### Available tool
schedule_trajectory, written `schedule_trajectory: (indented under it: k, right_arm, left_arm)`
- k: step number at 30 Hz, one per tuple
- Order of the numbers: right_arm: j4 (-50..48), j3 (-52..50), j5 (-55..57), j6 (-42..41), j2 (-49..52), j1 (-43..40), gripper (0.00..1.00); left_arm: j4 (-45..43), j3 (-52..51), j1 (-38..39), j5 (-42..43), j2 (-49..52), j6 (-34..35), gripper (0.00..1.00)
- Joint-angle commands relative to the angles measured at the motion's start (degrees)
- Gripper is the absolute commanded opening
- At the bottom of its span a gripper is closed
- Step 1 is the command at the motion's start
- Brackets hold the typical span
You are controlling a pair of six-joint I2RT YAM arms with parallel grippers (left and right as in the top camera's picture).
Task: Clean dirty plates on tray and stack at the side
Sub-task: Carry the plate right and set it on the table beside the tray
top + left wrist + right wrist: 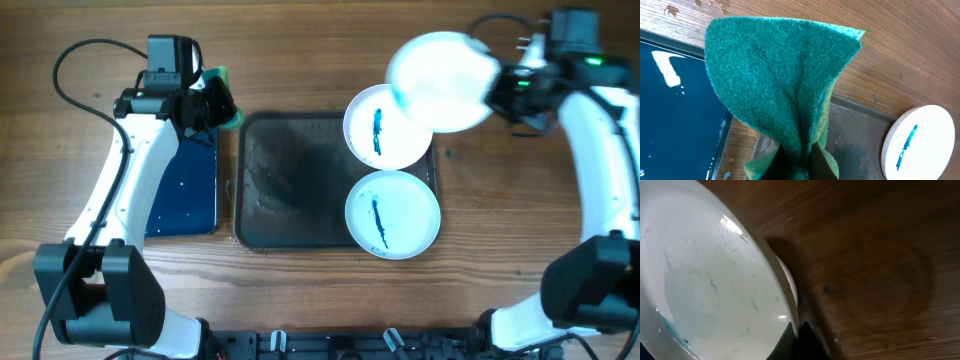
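The plate's rim comes down and back with my right gripper next, over the bare wood beside the tray below the gripper, for release there.
Two white plates with blue streaks lie on the right half of the dark tray: one at the back right, one at the front right. My right gripper is shut on the rim of a third plate, held tilted in the air above the tray's back right corner. In the right wrist view this plate shows a faint smeared teal film. My left gripper is shut on a green sponge cloth beside the tray's back left corner.
A narrower black tray with a blue bottom lies left of the dark tray, under my left arm. Bare wood tabletop stretches right of the tray. The dark tray's left half looks wet.
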State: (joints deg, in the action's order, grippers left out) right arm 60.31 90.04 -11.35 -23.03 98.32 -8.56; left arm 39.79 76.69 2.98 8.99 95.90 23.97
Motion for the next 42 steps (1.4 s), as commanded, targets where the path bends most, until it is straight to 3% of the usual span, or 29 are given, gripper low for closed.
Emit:
schedule_trajectory:
  k: [1,9,17,18,19,20,24,28,31,42]
  right_arm:
    - [-1.51,-5.51,2.95,0.33,-0.92,-6.71,0.04]
    - [-12.00,-20.55,4.94,-4.13,-0.92,-14.75,0.04]
    - [-25.97,-31.21,8.90,-1.31,-0.76,-14.93,0.05]
    - [-25.88,-31.36,9.49,-1.09,-0.76,-14.93,0.08]
    - [-25.59,-31.36,9.53,-0.96,-0.76,-14.93,0.19]
    - [-25.29,-31.32,8.98,-1.03,-0.76,-14.93,0.40]
    - [-20.02,-27.56,-1.11,-0.79,-0.90,-14.86,0.55]
    - [-8.52,-19.82,-10.60,6.99,-2.36,-12.15,0.55]
    - [-4.35,-19.41,-12.74,10.34,-3.52,-7.91,0.54]
    - [-0.09,-28.65,-2.45,12.31,-3.28,11.58,0.49]
  left_arm:
    - [-0.33,0.90,-0.09,-1.40,-0.42,0.52,0.04]
    - [-0.39,0.90,1.03,-1.40,-0.42,0.52,0.04]
    - [-0.83,0.90,1.53,-1.60,-0.42,0.50,0.04]
    - [-0.83,0.90,1.53,-1.60,-0.42,0.50,0.04]
    - [-0.81,0.90,1.53,-1.60,-0.42,0.50,0.04]
    - [-0.83,0.90,1.53,-1.60,-0.42,0.50,0.04]
    - [-1.97,0.90,1.60,-1.57,-0.31,0.55,0.04]
    - [-2.29,0.90,2.32,-1.60,-0.22,0.52,0.04]
    - [-2.71,0.90,2.91,-1.70,-0.17,0.50,0.04]
    - [-5.33,0.90,3.30,-2.05,-0.11,0.50,0.04]
